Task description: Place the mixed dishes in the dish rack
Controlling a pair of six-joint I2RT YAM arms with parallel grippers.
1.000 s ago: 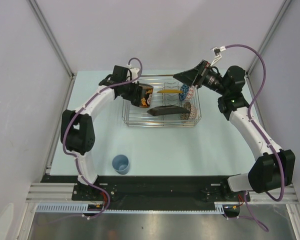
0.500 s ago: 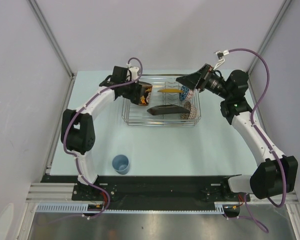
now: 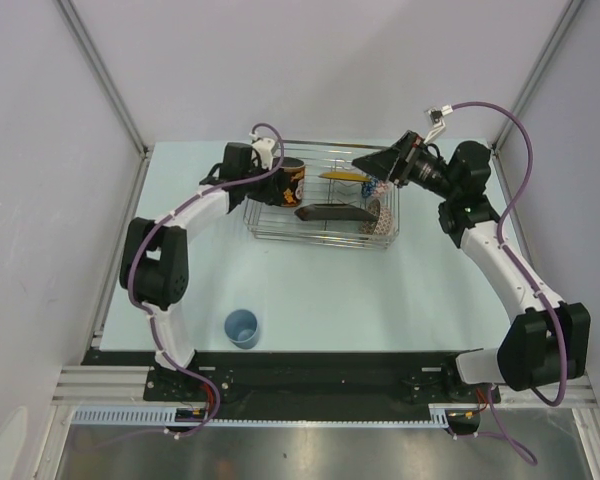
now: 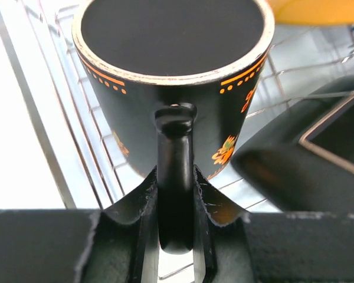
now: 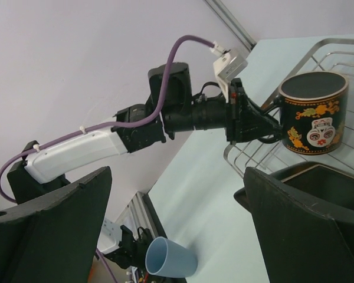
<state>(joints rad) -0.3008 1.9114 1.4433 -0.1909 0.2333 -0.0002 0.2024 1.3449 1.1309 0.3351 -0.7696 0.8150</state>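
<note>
The mug still hangs above bare rack wires beside the dark square plate, so the robot's left gripper will next move it down onto those wires and release the handle.
My left gripper [image 4: 176,180] is shut on the handle of the dark skull-print mug [image 4: 171,88], which it holds at the left end of the dish rack [image 3: 265,225] with a dark flat end up. The same mug [image 5: 314,115] and left gripper [image 3: 274,184] also show from the right wrist and from above. Inside the rack are the yellow plate [image 3: 342,177], the dark square plate [image 3: 330,212], the blue-patterned bowl [image 3: 373,185] and the pinkish bowl [image 3: 383,221]. The light-blue cup [image 3: 242,327] stands alone near the front. My right gripper [image 3: 365,160] hovers open over the rack's back right.
The rack sits at the back of the pale table [image 3: 310,290], close to the rear wall. From the right wrist, the light-blue cup [image 5: 171,257] appears beside the black base rail [image 3: 310,375] at the table's near edge.
The left gripper has carried the mug toward the back of the rack and turned it from tilted to more upright. The right arm has shifted slightly, still open.
</note>
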